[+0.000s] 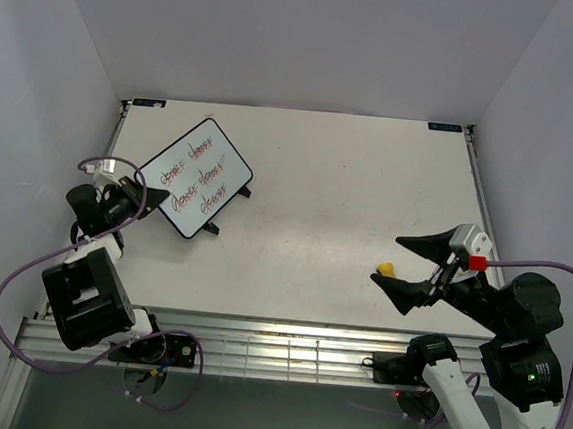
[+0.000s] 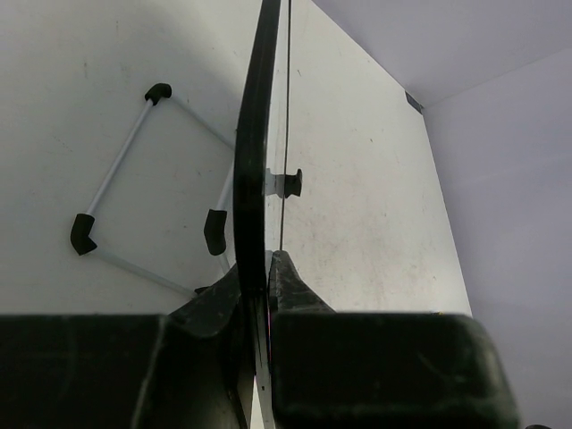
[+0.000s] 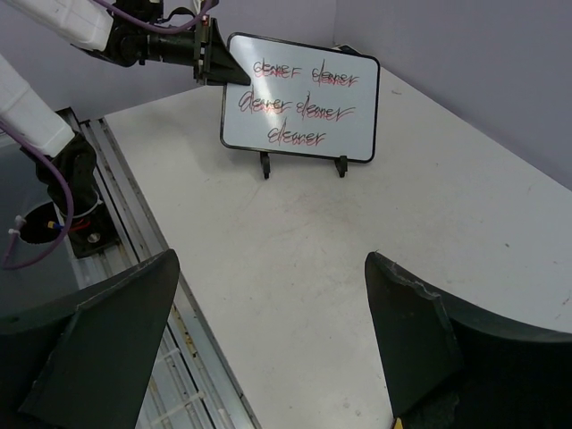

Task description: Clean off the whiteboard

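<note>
My right gripper is above the small yellow eraser (image 1: 386, 268) (image 3: 399, 424) on the tabletop, so it next needs to turn to point downward and lower its open fingers around the eraser.
The whiteboard (image 1: 197, 179) stands tilted on its small black feet at the table's back left, with red-and-black handwriting across its face (image 3: 299, 100). My left gripper (image 1: 138, 193) is shut on its left edge. In the left wrist view the board's black rim (image 2: 253, 161) runs edge-on between the closed jaws of the left gripper (image 2: 266, 268). The right gripper (image 1: 385, 259) hangs open over the table's right side, far from the board, with nothing between its fingers (image 3: 270, 257). A small yellow eraser (image 1: 386, 268) lies by its lower finger.
A ribbed metal rail (image 1: 255, 347) runs along the table's near edge, in front of both arm bases. White walls close in the left, back and right sides. A purple cable (image 1: 9, 291) loops beside the left arm. A white-rod stand with black feet (image 2: 116, 188) shows behind the board.
</note>
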Available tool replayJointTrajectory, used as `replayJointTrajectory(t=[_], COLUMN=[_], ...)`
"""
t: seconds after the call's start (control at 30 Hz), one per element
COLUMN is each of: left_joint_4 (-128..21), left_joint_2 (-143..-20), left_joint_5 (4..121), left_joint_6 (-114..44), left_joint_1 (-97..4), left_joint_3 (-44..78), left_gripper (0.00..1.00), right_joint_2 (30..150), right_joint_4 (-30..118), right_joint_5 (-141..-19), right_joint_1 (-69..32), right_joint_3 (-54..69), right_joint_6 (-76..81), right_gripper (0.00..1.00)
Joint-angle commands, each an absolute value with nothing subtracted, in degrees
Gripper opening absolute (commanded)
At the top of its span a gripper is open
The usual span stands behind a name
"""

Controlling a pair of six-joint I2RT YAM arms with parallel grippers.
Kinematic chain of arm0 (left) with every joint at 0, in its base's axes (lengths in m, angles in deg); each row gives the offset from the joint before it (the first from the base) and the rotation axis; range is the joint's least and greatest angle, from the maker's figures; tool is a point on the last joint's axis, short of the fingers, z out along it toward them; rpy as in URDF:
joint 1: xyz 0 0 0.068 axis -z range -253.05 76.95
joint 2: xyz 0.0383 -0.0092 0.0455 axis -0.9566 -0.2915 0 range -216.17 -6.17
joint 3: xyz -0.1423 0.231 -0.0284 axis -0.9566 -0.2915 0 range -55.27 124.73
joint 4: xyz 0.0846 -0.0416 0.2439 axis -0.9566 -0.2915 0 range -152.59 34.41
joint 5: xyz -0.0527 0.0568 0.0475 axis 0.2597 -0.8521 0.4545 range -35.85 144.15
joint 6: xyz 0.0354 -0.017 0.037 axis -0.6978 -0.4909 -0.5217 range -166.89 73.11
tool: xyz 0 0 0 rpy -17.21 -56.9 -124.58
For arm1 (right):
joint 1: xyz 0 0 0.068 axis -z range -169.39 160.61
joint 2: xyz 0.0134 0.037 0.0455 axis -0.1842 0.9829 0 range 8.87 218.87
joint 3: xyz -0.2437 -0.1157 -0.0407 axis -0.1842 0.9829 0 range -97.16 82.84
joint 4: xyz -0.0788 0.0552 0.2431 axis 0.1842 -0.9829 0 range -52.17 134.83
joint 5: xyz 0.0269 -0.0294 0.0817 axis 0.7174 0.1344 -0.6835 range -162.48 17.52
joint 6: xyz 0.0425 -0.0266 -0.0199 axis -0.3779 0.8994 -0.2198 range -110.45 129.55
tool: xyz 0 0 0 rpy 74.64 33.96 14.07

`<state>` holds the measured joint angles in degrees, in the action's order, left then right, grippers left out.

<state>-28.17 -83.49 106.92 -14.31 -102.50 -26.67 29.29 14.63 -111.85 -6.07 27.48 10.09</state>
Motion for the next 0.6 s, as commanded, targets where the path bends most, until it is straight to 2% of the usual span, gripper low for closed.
replayJointTrajectory(t=[0.0,0.2,0.33,0.5,0.57], left_joint_4=[-28.1,-26.7,-26.7,-29.2,-30.4], left_joint_2=[-80.1,-73.0,-66.8,-58.2,-56.8], left_joint_5=[100.2,101.3,100.2,96.6,99.6], left_joint_6=[-17.2,-14.6,-12.2,-8.5,-3.8], left_joint_1=[-103.3,-100.0,-95.0,-84.1,-82.6], left_joint_3=[-23.1,-20.7,-18.4,-17.6,-17.4], left_gripper=[0.00,0.00,0.00,0.00,0.00], right_joint_2=[29.6,32.0,37.3,45.0,45.3], right_joint_4=[18.0,18.5,17.4,15.6,15.7], right_joint_5=[-112.9,-109.9,-97.7,-85.2,-79.9], right_joint_1=[-6.4,-6.4,-6.4,-6.4,-6.4], right_joint_3=[26.0,26.5,27.9,30.4,30.4], right_joint_6=[10.0,5.3,-2.0,-8.7,-10.9], right_gripper=[0.90,0.90,0.90,0.90,0.90])
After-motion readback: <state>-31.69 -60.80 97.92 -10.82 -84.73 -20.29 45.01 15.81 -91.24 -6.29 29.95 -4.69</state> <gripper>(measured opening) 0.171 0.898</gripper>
